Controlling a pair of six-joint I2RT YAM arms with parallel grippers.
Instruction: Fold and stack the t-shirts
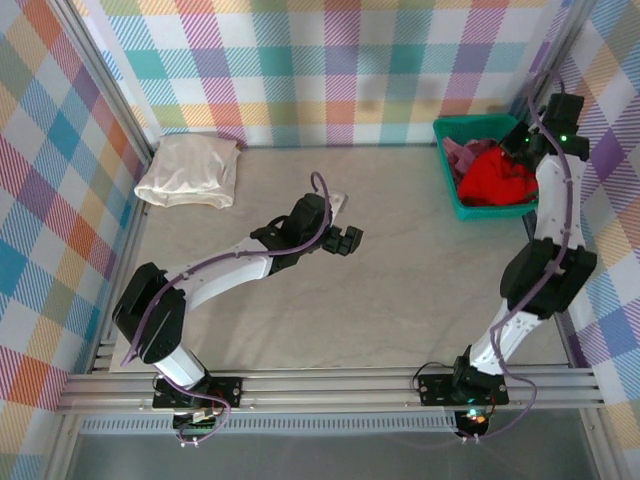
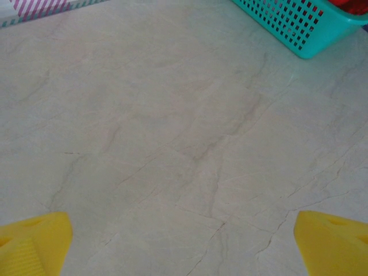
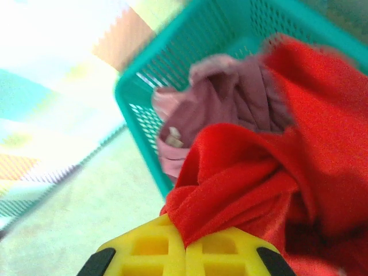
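Note:
Next, my right gripper rises, swings across the basket and releases the red fold on the bare middle tabletop, as that lies beyond the basket from it.
A bright red t-shirt [image 1: 497,177] lies bunched in the green mesh basket [image 1: 448,185] at the back right, on top of a maroon-purple t-shirt [image 1: 459,154]. My right gripper [image 3: 185,244] is shut on a fold of the red t-shirt [image 3: 247,184], beside the maroon t-shirt [image 3: 224,109]. From above, the right gripper [image 1: 522,146] sits at the basket's right side. A cream-white t-shirt [image 1: 190,170] lies folded at the back left. My left gripper [image 1: 347,240] hovers open over the bare middle of the table, its yellow fingertips [image 2: 34,241] far apart with nothing between them.
The pale marble table [image 1: 400,290] is walled by checked panels at the back and both sides. An aluminium rail [image 1: 330,385] runs along the near edge, holding both arm bases. A corner of the basket [image 2: 299,26] lies ahead and to the right of the left gripper.

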